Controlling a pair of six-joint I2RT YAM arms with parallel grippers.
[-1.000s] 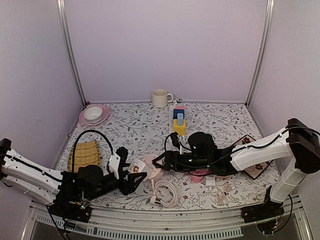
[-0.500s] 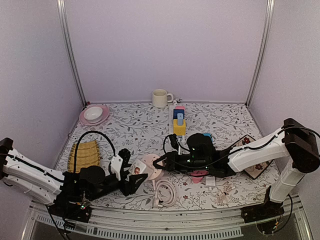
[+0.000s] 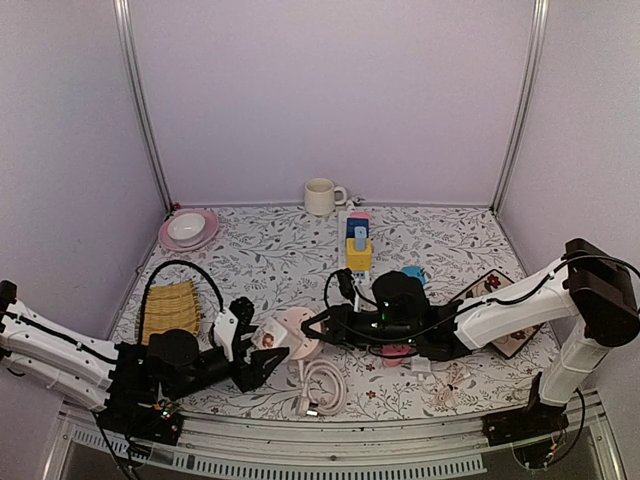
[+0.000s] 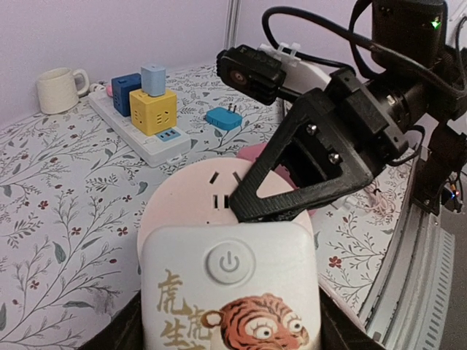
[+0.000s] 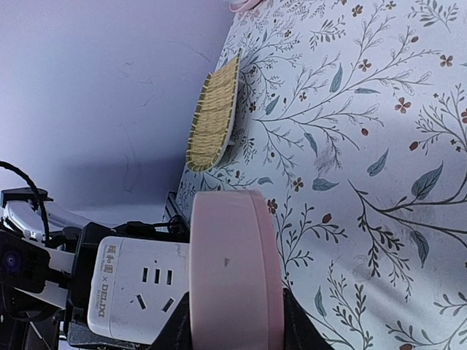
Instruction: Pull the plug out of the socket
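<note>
The left gripper next needs to pull the white cube-shaped plug it is holding away from the round pink socket, lower it onto the bare tabletop below, beside the bamboo mat, and let go of it.
A white cube-shaped plug [image 4: 230, 284] with a tiger picture and a power button fills the bottom of the left wrist view. My left gripper [image 4: 230, 324] is shut on its sides. A round pink socket [image 4: 191, 198] sits against the plug's far face. My right gripper [image 5: 233, 324] is shut on the socket's rim, with the plug [image 5: 139, 288] showing to its left. From above, the socket [image 3: 268, 338] and plug [image 3: 298, 332] lie between the left gripper [image 3: 255, 360] and the right gripper [image 3: 318, 325], near the table's front.
A coiled white cable [image 3: 325, 385] lies just in front of the socket. A power strip with yellow and blue cubes [image 3: 357, 245], a mug [image 3: 320, 196], a pink plate with a bowl [image 3: 188, 230], a bamboo mat [image 3: 170, 308] and a blue adapter [image 3: 413, 272] stand around.
My right gripper has stayed shut on the pink socket's rim. The left arm has settled slightly lower, still holding the plug.
</note>
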